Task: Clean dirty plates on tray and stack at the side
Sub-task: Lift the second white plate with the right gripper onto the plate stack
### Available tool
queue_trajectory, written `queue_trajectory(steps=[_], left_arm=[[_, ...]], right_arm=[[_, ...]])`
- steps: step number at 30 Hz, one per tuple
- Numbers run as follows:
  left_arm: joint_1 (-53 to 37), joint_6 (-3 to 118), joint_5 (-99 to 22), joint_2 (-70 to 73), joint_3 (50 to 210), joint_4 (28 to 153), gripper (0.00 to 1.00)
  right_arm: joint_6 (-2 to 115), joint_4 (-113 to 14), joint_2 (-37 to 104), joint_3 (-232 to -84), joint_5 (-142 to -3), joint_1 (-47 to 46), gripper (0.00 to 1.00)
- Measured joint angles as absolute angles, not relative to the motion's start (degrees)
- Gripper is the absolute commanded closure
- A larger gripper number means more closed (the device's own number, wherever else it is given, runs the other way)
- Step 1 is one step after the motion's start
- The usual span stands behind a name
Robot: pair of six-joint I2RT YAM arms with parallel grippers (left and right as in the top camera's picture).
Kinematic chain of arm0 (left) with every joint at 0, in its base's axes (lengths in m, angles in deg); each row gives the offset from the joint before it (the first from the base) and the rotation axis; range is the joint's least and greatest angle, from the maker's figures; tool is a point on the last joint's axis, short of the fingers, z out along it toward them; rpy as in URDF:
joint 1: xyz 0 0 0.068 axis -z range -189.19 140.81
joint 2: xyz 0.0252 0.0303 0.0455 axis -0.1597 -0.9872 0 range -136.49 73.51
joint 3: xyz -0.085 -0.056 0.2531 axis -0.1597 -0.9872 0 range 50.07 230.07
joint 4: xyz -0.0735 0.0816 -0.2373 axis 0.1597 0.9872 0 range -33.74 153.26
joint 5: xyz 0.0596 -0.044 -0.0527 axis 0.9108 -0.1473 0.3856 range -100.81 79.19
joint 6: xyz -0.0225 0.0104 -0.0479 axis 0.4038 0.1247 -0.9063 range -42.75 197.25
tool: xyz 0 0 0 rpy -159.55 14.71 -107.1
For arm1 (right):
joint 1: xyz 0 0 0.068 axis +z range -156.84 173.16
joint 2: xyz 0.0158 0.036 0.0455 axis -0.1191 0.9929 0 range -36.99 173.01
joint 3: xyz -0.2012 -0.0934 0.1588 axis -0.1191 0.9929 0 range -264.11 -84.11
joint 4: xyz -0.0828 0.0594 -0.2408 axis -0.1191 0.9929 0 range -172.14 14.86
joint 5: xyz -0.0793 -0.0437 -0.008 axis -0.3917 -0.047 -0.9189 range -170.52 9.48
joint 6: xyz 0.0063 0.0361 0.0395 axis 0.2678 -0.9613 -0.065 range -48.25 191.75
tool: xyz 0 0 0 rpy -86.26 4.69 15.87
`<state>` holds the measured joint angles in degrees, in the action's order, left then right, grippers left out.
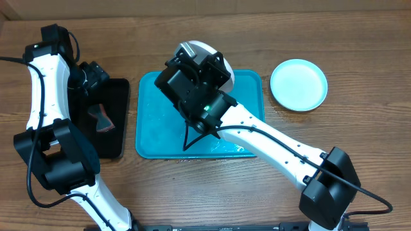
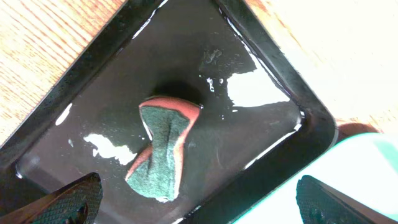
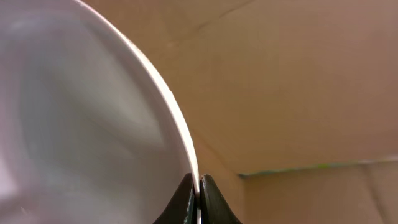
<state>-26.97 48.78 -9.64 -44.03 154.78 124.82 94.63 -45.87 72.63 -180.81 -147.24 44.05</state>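
I will move my right gripper over the pale blue plate (image 1: 298, 85) next, then turn the white plate until it is level and lower it on top.
My right gripper (image 3: 198, 193) is shut on the rim of the white plate (image 3: 74, 124) and holds it tilted above the far edge of the teal tray (image 1: 154, 128). In the overhead view only a sliver of that white plate (image 1: 192, 47) shows past the right wrist. A pale blue plate (image 1: 298, 85) lies flat on the table to the right of the tray. My left gripper (image 2: 199, 202) is open above the black tray (image 2: 261, 62), with a green and orange sponge (image 2: 163, 148) lying in it between and ahead of the fingers. The yellow-green plate is out of view.
The narrow black tray (image 1: 114, 119) sits left of the teal tray, wet inside. The teal tray's corner (image 2: 367, 162) shows at the right of the left wrist view. A cardboard wall stands behind the table.
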Motion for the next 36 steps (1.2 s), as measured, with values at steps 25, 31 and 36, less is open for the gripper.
queue_trajectory(steps=[25, 31, 36], left_arm=[[-26.97, 48.78, -11.7, -44.03, 154.82, 125.12, 0.0], [-26.97, 48.78, -11.7, -44.03, 154.82, 125.06, 0.0], [-26.97, 48.78, -11.7, -44.03, 154.82, 125.06, 0.0]], right_arm=[[65.36, -18.92, 72.61, -183.02, -69.54, -16.69, 0.96], [64.55, -23.27, 72.55, -176.86, -67.64, -25.26, 0.96], [64.11, -30.35, 72.55, -169.69, -67.44, -25.8, 0.76]])
